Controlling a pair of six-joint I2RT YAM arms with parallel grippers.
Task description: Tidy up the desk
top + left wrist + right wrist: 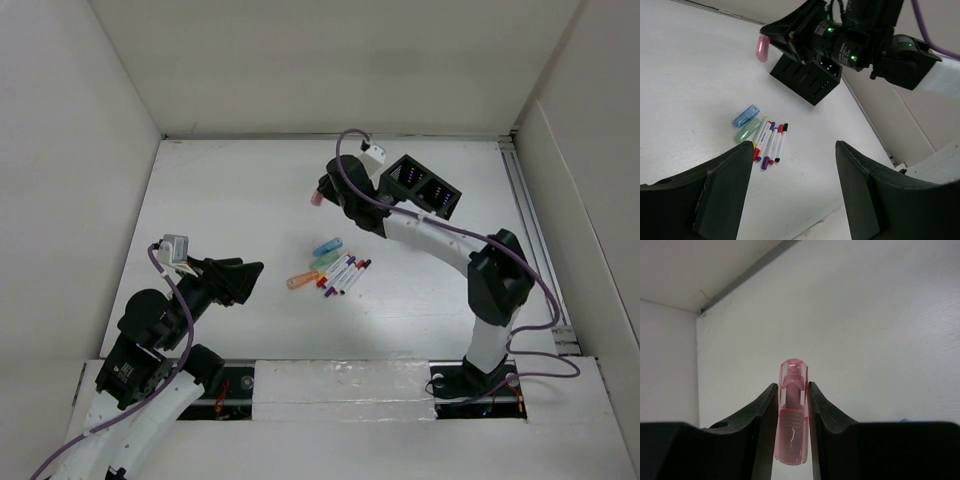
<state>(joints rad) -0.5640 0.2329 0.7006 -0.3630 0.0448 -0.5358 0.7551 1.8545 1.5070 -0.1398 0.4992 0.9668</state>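
Note:
The organizer box's open far section lies to my right gripper's right in the top view, so I need to carry the pink highlighter that way over it and release.
The white desk holds a cluster at its middle: a blue highlighter, a green one, an orange one and several thin markers. My right gripper is shut on a pink highlighter, held above the desk, left of the black organizer box. The pink highlighter also shows in the left wrist view. My left gripper is open and empty, above the desk at front left, its fingers pointing toward the cluster.
White panel walls enclose the desk. A thin metal rail runs along the right side. The black organizer box stands at the back right, partly behind the right arm.

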